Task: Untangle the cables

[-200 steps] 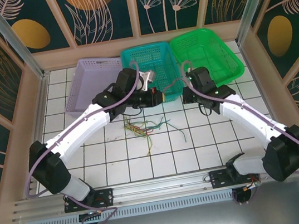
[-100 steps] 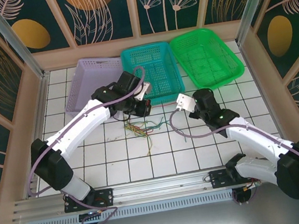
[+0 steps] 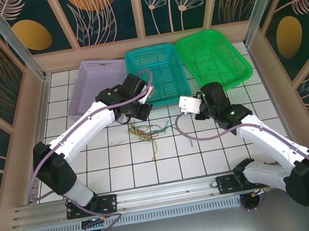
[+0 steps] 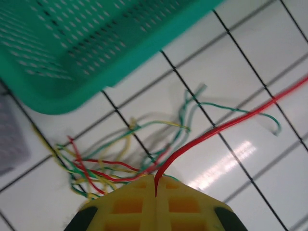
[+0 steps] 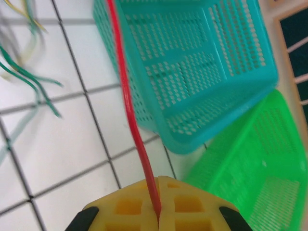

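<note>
I should next move my right gripper outward over the mesh bottom of the teal basket [image 3: 164, 71] [image 5: 190, 67], which is open outward of it, and let go of the red cable inside.
The cables [image 3: 147, 131] lie in a loose tangle of green, yellow and red wires on the white tiles at mid table; the left wrist view has the tangle [image 4: 98, 162] just ahead of the fingers. My left gripper [image 3: 143, 115] hovers at the tangle's back edge, its yellow fingers shut [image 4: 155, 188] on a red cable [image 4: 226, 126] that runs off to the right. My right gripper [image 3: 196, 111] is a tile or two to the right, shut [image 5: 157, 214] on a red cable [image 5: 126, 91] leading away toward the tangle.
Three baskets stand along the back: purple [image 3: 93, 84], teal [image 3: 156, 71] and green [image 3: 214, 57]. The teal basket's front rim [image 5: 192, 139] is close ahead of the right gripper, with the green basket [image 5: 255, 168] at its right. A loose green wire [image 3: 188, 139] lies right of the tangle.
The left gripper has drawn back left, from beside the teal basket to the tangle's edge. The right arm has crept slightly back. Both stay shut.
</note>
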`<state>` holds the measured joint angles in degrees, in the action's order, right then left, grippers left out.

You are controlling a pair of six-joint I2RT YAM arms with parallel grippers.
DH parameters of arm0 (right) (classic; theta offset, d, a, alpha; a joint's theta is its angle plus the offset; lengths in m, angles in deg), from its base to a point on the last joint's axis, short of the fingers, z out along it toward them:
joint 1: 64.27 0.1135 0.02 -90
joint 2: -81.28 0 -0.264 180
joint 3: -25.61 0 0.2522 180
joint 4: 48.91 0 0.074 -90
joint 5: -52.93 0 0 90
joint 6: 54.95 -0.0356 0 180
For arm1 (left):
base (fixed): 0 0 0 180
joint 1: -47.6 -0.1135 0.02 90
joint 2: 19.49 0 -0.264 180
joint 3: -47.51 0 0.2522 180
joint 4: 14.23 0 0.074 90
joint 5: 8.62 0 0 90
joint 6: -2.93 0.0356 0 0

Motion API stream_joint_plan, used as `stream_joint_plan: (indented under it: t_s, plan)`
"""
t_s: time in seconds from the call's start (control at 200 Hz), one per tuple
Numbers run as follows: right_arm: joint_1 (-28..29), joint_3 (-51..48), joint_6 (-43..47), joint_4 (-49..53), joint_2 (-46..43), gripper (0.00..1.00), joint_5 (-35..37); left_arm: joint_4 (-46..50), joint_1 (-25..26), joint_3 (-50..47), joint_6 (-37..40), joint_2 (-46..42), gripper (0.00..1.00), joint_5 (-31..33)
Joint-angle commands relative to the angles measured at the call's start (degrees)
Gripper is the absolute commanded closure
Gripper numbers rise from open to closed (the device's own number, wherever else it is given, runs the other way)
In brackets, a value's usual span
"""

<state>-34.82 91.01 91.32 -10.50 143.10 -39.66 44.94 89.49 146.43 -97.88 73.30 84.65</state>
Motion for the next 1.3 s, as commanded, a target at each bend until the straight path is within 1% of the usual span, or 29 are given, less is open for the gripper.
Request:
stream_joint_plan:
  t_s: [0.0,0.035,0.085,0.13,0.165,0.195,0.215,0.29,0.33,0.375,0.425,0.531,0.586,0.686,0.751,0.846,0.931,0.996,1.131,1.226,1.246,1.261,1.266,1.271,1.281,1.296]
  plan:
    - [0.9,5.3,-12.8,15.2,3.0,1.0,-8.4,-4.2,-0.7,1.4,1.1,-2.8,0.92,13.6]
    - [1.4,6.6,-16.7,17.0,4.5,1.0,-9.5,-4.7,-0.7,2.5,1.5,-2.5,0.8,14.3]
    - [1.6,7.6,-21.0,17.9,5.0,1.0,-12.7,-4.8,-0.8,4.5,1.8,-1.7,0.72,15.4]
    - [1.6,9.2,-25.5,18.4,5.7,1.0,-14.9,-4.2,-0.7,6.3,1.9,-0.7,0.61,16.5]
    - [1.6,10.9,-29.4,19.2,7.1,1.0,-16.1,-3.5,-0.7,7.8,1.4,0.0,0.5,18.2]
    - [1.6,12.4,-32.7,19.4,8.2,1.0,-16.8,-2.7,-0.7,9.0,0.2,0.6,0.41,21.2]
    - [1.6,13.0,-34.0,19.6,8.7,1.0,-17.5,-2.1,-0.8,9.8,-0.8,1.0,0.36,23.3]
    - [1.6,16.2,-40.8,20.7,11.6,1.0,-19.0,-0.7,-1.1,12.6,-3.8,1.6,0.23,28.8]
    - [1.3,17.4,-43.5,21.3,13.0,1.0,-22.2,0.1,-1.3,14.0,-5.7,1.7,0.14,31.5]
    - [1.3,17.8,-45.1,21.4,13.8,1.0,-24.6,1.0,-2.0,15.6,-7.2,1.8,0.1,32.7]
    - [1.2,18.3,-46.9,21.8,15.0,1.0,-25.9,2.0,-3.2,17.4,-8.6,2.1,0.09,32.9]
    - [0.0,20.7,-51.3,23.0,17.8,1.0,-26.0,3.6,-4.3,21.1,-10.5,2.4,0.09,31.4]
    - [-1.0,23.3,-54.1,23.6,19.7,1.0,-26.0,3.7,-4.3,22.1,-11.7,2.0,0.1,29.1]
    - [-3.2,29.4,-60.9,23.1,23.9,1.0,-22.5,3.1,-4.3,21.5,-15.4,0.8,0.12,23.0]
    - [-4.8,33.2,-65.8,21.6,26.8,1.0,-22.1,2.0,-4.3,19.2,-18.1,-0.5,0.13,19.4]
    - [-5.0,39.0,-71.9,20.2,31.7,1.0,-17.8,-2.9,-4.3,13.0,-21.5,-3.8,0.17,12.8]
    - [-5.1,44.2,-77.0,19.1,36.8,1.0,-13.0,-6.8,-4.3,8.1,-25.4,-6.6,0.19,9.1]
    - [-5.3,49.7,-80.5,18.9,42.1,1.0,-10.7,-9.1,-4.3,4.9,-27.5,-8.5,0.2,7.6]
    - [-6.3,60.1,-86.9,17.2,52.5,1.0,-11.8,-11.2,-4.3,0.3,-30.3,-11.5,0.22,7.1]
    - [-7.6,65.1,-92.1,17.4,58.4,1.0,-12.2,-11.6,-4.3,-2.0,-31.5,-13.0,0.23,5.8]
    - [-7.9,65.3,-93.3,16.9,59.4,0.94,-13.2,-11.7,-4.3,-2.6,-31.8,-13.3,0.23,5.5]
    - [-8.1,65.2,-94.2,16.2,59.9,0.87,-14.4,-11.7,-4.3,-3.0,-32.1,-13.6,0.23,5.4]
    - [-8.3,65.0,-94.8,15.9,60.3,0.83,-15.0,-11.7,-4.3,-3.1,-32.2,-13.7,0.23,5.3]
    - [-8.3,65.0,-94.8,15.9,60.3,0.83,-15.0,-11.7,-4.3,-3.3,-32.3,-13.7,0.23,5.2]
    - [-8.5,64.9,-95.7,15.3,60.7,0.78,-15.8,-11.8,-4.3,-3.6,-32.6,-14.0,0.23,5.1]
    - [-8.6,64.8,-96.2,15.1,61.0,0.74,-16.3,-12.0,-4.3,-4.2,-32.8,-14.2,0.23,4.9]
